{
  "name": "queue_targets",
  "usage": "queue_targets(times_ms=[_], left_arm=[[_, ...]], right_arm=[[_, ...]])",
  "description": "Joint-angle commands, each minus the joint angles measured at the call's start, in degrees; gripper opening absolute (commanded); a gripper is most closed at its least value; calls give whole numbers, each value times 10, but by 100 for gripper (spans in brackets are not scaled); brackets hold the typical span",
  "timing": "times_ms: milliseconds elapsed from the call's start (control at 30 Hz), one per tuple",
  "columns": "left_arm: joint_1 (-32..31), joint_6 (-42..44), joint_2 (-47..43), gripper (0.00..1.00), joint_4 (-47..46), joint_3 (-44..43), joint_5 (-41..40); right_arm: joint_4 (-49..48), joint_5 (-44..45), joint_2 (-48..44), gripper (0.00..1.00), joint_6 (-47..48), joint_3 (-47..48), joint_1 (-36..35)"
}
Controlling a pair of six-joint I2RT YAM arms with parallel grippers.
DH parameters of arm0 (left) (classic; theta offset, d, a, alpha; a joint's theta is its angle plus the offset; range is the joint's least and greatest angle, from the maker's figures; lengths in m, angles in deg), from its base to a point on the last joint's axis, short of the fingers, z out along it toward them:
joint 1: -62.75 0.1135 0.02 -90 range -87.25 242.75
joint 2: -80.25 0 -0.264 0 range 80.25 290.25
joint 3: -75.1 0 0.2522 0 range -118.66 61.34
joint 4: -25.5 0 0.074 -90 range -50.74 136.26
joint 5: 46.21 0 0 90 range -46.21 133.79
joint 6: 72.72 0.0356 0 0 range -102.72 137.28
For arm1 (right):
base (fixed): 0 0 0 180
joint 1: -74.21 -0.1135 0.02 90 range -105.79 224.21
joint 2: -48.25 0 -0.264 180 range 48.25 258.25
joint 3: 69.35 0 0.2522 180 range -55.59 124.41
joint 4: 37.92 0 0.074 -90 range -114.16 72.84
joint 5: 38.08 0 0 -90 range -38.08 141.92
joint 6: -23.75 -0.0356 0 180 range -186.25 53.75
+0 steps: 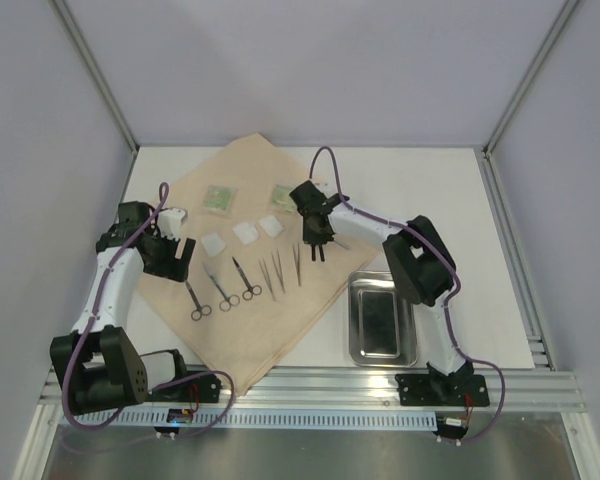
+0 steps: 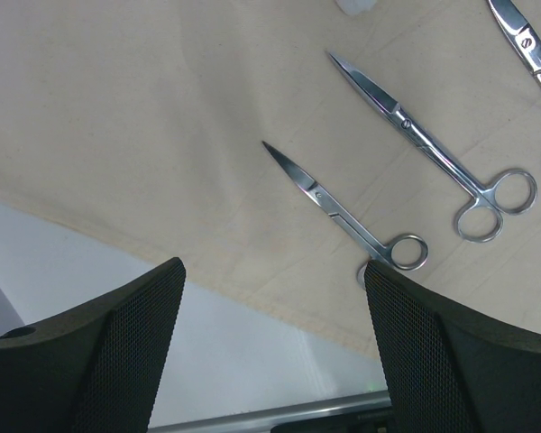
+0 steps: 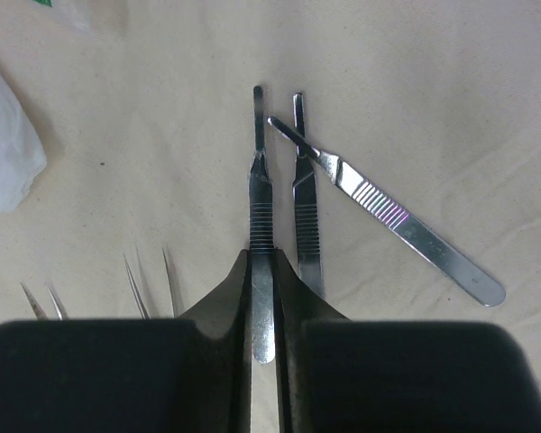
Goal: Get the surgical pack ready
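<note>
The right gripper lifts the scalpel handle back over the tray next, then lowers it inside on the side (image 1: 367, 318) nearest the cloth, since the steel tray stands empty.
The tan cloth (image 1: 270, 320) lies spread on the table. On it are two green packets (image 1: 218, 198), three white pads (image 1: 246, 232), three scissors (image 1: 221, 286) and several tweezers (image 1: 280, 270). The steel tray (image 1: 382, 318) stands off the cloth, to its right. My right gripper (image 3: 263, 271) (image 1: 318, 250) is shut on a flat steel scalpel handle (image 3: 261, 203), low over the cloth (image 3: 144, 108). Two more handles (image 3: 305, 212) lie beside it, one (image 3: 406, 225) slanted across. My left gripper (image 2: 272, 271) (image 1: 175, 262) hangs open and holds nothing, over the cloth's edge near one pair of scissors (image 2: 347, 212).
Metal rails (image 1: 310, 385) run along the table's near edge. The enclosure walls stand at the back and sides. A white pad (image 3: 4, 153) and tweezer tips (image 3: 149, 280) lie left of the right gripper. White table (image 2: 81, 262) shows beyond the cloth's edge.
</note>
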Motion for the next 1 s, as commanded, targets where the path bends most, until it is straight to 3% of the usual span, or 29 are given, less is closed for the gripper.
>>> queue_targets(times_ms=[0, 300, 533, 767, 967], left_arm=[[5, 7, -19, 91, -2, 0, 3], [5, 10, -37, 91, 12, -12, 14], [5, 13, -56, 91, 21, -5, 20], [5, 10, -70, 91, 23, 3, 24], [5, 8, -83, 91, 29, 2, 34]], right_arm=[[-33, -12, -48, 0, -13, -17, -12], [-54, -12, -195, 1, -2, -82, -29], [44, -16, -359, 1, -13, -284, -29], [84, -56, -576, 1, -115, -500, -39], [91, -50, -602, 1, -152, -569, -75]])
